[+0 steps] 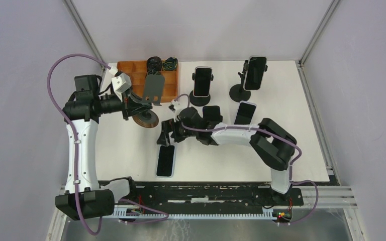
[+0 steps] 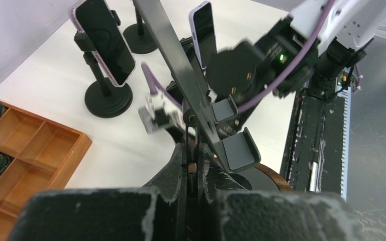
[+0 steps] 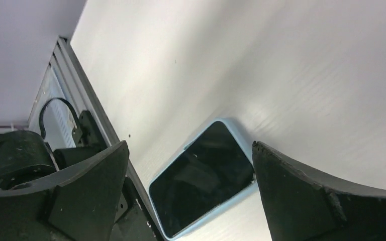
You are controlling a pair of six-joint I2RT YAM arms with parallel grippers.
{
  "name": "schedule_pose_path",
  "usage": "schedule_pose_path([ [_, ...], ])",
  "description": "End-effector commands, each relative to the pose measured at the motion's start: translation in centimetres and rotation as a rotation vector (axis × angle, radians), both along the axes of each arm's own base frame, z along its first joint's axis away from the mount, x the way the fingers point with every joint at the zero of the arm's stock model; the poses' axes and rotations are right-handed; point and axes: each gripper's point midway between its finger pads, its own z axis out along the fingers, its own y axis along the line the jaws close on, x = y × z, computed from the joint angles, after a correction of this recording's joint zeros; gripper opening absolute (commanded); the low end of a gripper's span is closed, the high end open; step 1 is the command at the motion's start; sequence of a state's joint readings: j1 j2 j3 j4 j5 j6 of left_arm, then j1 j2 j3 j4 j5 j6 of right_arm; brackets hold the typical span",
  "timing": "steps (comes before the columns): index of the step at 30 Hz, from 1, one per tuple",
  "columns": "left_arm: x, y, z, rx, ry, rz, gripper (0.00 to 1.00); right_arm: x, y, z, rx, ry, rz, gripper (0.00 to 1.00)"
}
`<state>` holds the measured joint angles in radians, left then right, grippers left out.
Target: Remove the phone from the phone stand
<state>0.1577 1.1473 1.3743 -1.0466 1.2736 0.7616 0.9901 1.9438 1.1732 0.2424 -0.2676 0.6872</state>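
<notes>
My left gripper will next bring the stem back toward the far end of the phone and open, because the stand is empty and the phone lies off it.
A phone in a light blue case lies flat, screen up, on the white table near its front edge. In the right wrist view the phone rests below and between the spread fingers of my right gripper. That right gripper hovers open just above the phone's far end, holding nothing. The phone stand, a dark plate on a round wooden base, is empty. My left gripper is shut on the stand's thin stem, below the grey support lips; from above, the left gripper reaches in from the left.
Two more phones stand on black stands at the back, and another stands propped up mid-table. A wooden compartment tray sits at the back left. The metal frame rail runs along the table's edge beside the phone.
</notes>
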Motion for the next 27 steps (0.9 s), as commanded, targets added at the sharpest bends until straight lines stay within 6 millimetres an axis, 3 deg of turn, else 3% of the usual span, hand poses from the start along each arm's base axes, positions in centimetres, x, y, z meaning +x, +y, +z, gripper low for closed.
schedule_pose_path([
  [1, -1.3, -0.7, 1.5, -0.033, -0.081, -0.068, 0.02, 3.6, -1.9, 7.2, 0.007, -0.233, -0.090, 0.98],
  [5, -1.8, -1.0, 1.8, -0.059, -0.080, -0.093, 0.02, 5.2, -3.4, 12.5, 0.048, -0.327, -0.077, 0.98],
  [7, -2.0, -1.0, 1.9, -0.063, -0.081, -0.099, 0.02, 4.8, -4.5, 15.5, 0.127, -0.366, -0.037, 0.98],
  [10, -2.5, -1.2, 1.9, -0.069, -0.077, -0.110, 0.02, 2.9, -6.5, 20.4, 0.294, -0.434, 0.045, 0.98],
  [13, -3.2, -1.4, 1.9, -0.080, -0.084, -0.130, 0.03, 0.4, -8.1, 24.1, 0.417, -0.496, 0.127, 0.98],
  [16, -3.8, -1.7, 1.7, -0.095, -0.093, -0.153, 0.06, -1.7, -8.6, 26.7, 0.522, -0.530, 0.190, 0.98],
  [22, -5.5, -2.6, 0.7, -0.100, -0.058, -0.198, 0.08, -2.6, -7.8, 31.0, 0.731, -0.496, 0.224, 0.94],
  [27, -7.4, -3.6, 0.4, -0.101, -0.017, -0.250, 0.08, -2.3, -5.8, 32.4, 0.769, -0.470, 0.259, 0.87],
])
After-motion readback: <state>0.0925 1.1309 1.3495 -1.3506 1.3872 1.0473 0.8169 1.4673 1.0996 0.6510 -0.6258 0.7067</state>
